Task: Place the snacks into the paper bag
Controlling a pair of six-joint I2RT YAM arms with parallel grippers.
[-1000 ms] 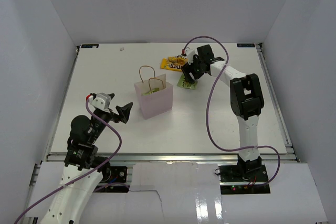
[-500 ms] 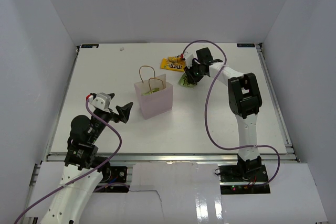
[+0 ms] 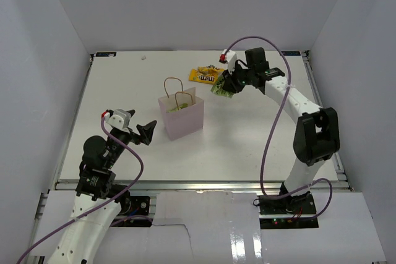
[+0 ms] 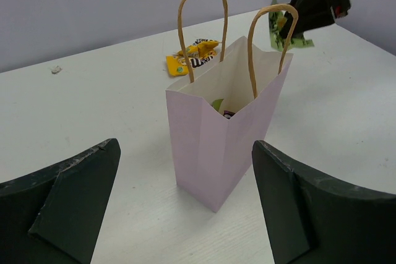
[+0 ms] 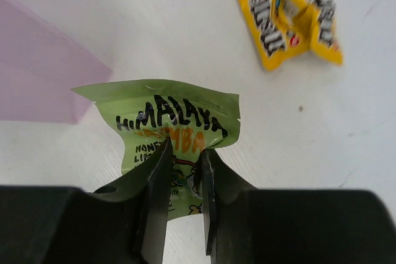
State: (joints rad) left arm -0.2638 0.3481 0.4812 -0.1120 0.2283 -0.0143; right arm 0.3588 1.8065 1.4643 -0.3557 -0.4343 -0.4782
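The handles stand higher than the bag's rim, so my right gripper needs to lift the lime-green packet over the bag's opening (image 3: 180, 101) next, then lower the packet between the handles.
The pale pink paper bag (image 3: 181, 115) (image 4: 227, 134) stands upright mid-table with its brown cord handles up; a green and a dark packet show inside it. My right gripper (image 3: 224, 86) (image 5: 184, 153) is shut on a lime-green snack packet (image 5: 173, 122) (image 3: 219, 89), lifted off the table just right of the bag. Yellow snack packets (image 3: 204, 76) (image 5: 284, 13) (image 4: 193, 57) lie behind it near the far edge. The left gripper (image 3: 143, 133) (image 4: 185, 208) stands open and empty, left of the bag and well above the table.
White walls enclose the table (image 3: 247, 140) on three sides. A small white scrap (image 3: 143, 58) lies at the far left. The right arm's purple cable (image 3: 272, 134) loops over the table's right half.
My right gripper closed on the lime-green packet and lifted it off the table, the arm swinging up and right. The left arm and bag stayed still.
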